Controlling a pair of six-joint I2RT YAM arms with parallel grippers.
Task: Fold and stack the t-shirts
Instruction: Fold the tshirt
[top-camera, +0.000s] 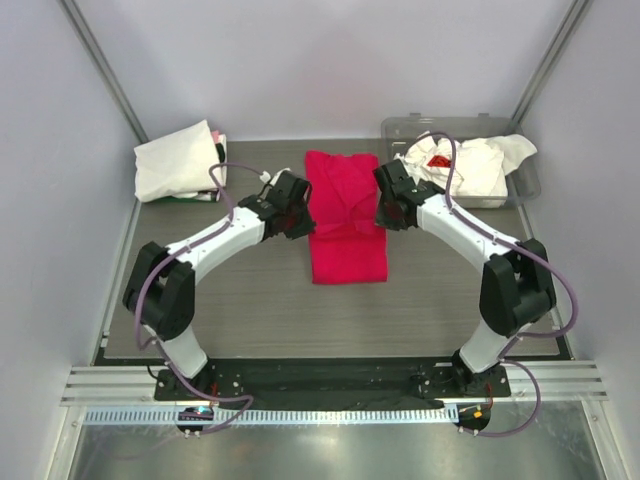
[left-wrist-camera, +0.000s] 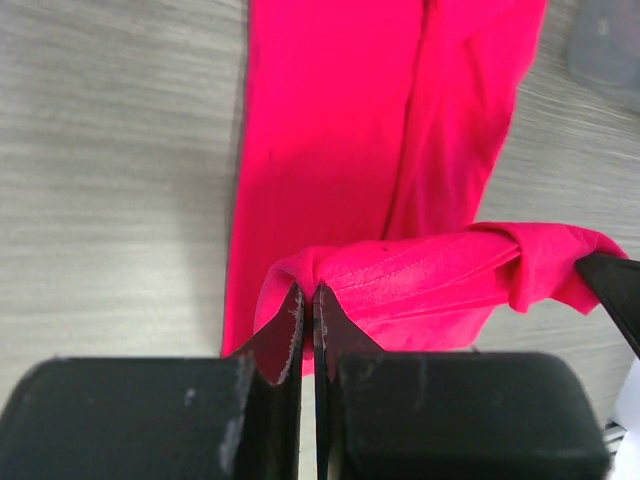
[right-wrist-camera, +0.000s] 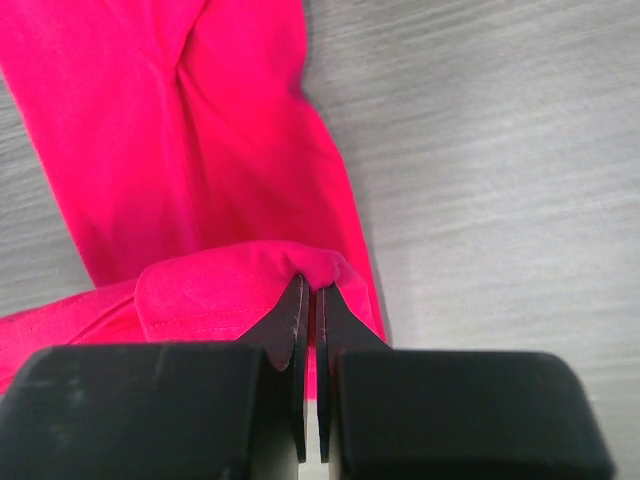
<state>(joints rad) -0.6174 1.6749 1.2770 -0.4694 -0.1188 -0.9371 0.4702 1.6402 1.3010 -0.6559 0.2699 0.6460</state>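
Note:
My right gripper will next move slightly outward and down to lay the stretch's edge onto the strip (top-camera: 381, 232) (right-wrist-camera: 352, 298), because the stretch between my grippers is still off the layer below.
The crimson red t-shirt (top-camera: 345, 240) lies as a long folded strip in the middle of the table. My left gripper (top-camera: 297, 215) is shut on its left edge, pinching a raised hem (left-wrist-camera: 400, 280). My right gripper (top-camera: 385, 212) is shut on the right edge of the same shirt, with a fold of cloth (right-wrist-camera: 230, 290) bunched over its tips. The stretch of shirt between the two grippers is lifted off the layer below. A folded white t-shirt (top-camera: 175, 160) rests at the back left. Crumpled white t-shirts (top-camera: 485, 165), one with a small red mark (top-camera: 438, 160), lie in the tub.
A clear grey plastic tub (top-camera: 525, 185) stands at the back right corner. Walls and slanted metal posts (top-camera: 100, 60) close in the table on three sides. Grey wood-grain tabletop (top-camera: 250, 300) shows on both sides of the red shirt.

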